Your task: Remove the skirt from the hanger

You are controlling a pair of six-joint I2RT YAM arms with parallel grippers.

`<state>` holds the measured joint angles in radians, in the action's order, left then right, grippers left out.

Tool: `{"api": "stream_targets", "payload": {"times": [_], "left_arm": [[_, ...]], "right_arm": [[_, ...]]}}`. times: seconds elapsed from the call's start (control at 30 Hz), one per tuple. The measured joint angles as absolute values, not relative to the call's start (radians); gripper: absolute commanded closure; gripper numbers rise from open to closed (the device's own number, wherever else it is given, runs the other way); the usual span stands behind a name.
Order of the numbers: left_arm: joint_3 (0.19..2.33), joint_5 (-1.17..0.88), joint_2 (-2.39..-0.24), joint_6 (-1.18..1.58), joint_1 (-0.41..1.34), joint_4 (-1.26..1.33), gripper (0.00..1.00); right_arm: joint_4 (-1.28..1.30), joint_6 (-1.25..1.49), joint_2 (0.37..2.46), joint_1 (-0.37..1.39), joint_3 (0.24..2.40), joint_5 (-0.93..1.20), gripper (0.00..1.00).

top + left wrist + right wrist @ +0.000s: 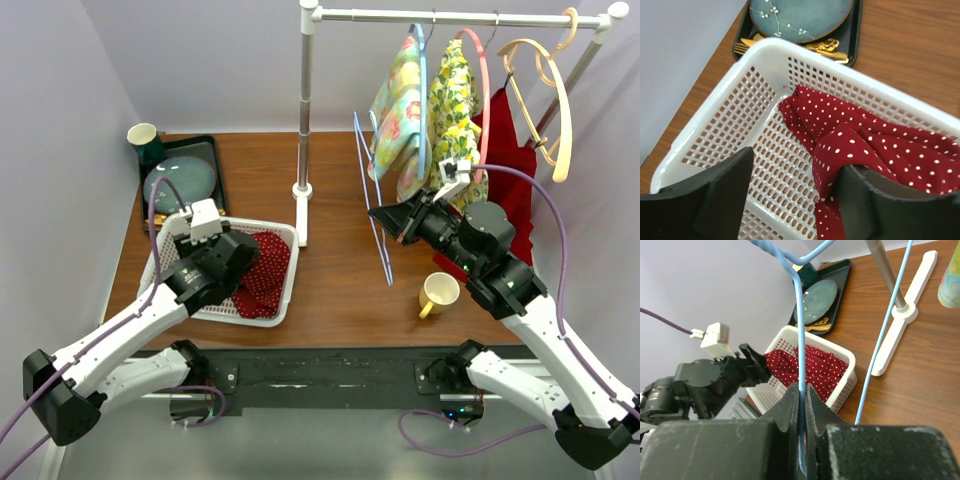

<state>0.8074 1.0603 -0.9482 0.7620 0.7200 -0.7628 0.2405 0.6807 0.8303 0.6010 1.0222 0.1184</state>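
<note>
My right gripper carries the hanger outward next, since the bar's empty part (352, 15) beside the pole lies outward of the gripper. It then hangs the hanger there and releases it.
The red skirt with white dots (266, 268) lies crumpled in the white basket (290, 232), off the hanger. My left gripper (228, 268) hovers just over the basket with its jaws wide open. In the left wrist view the skirt (875, 145) lies against the right finger (875, 200), and nothing is between the jaws (797, 170). My right gripper (380, 213) is shut on the bare light-blue wire hanger (373, 190) and holds it upright beside the rack pole. The right wrist view shows the wire (800, 330) pinched between the jaws (802, 392).
A clothes rack (304, 120) stands mid-table, with floral garments (432, 110), a red garment (510, 160) and an empty wooden hanger (553, 100) on its bar. A yellow mug (438, 293) sits near my right arm. A black tray with a blue plate (182, 178) and a green cup (145, 140) sits at the back left.
</note>
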Motion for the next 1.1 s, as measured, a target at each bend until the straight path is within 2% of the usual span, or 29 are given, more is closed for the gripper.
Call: {"api": "stream_targets", "payload": {"times": [0.17,0.33,0.37,0.57,0.67,0.77,0.9,1.0,1.1], "left_arm": [[0.927,1.035,-0.937,0.755,0.72,-0.82,0.21],[1.007,0.922,-0.862,0.669,0.72,-0.733,0.27],[1.0,0.875,-0.838,0.639,0.72,-0.682,0.29],[0.865,0.688,-0.818,0.601,0.72,-0.441,0.62],[0.803,0.679,-0.911,0.685,0.717,-0.445,0.67],[0.711,0.657,-1.023,0.8,0.707,-0.469,0.67],[0.577,0.651,-1.065,0.952,0.7,-0.545,0.55],[0.589,0.69,-1.056,1.01,0.696,-0.63,0.47],[0.696,0.748,-1.027,0.989,0.696,-0.682,0.39]], "right_arm": [[0.251,0.682,0.824,0.601,1.022,0.114,1.0],[0.252,0.693,0.828,0.601,1.022,0.115,1.0],[0.252,0.696,0.83,0.601,1.022,0.115,1.0],[0.248,0.706,0.839,0.601,1.022,0.115,1.0],[0.249,0.706,0.848,0.601,1.022,0.115,1.0],[0.249,0.707,0.859,0.601,1.022,0.115,1.0],[0.247,0.715,0.878,0.601,1.022,0.115,1.0],[0.247,0.72,0.904,0.601,1.027,0.115,1.0],[0.246,0.727,0.945,0.601,1.044,0.115,1.0]]}}
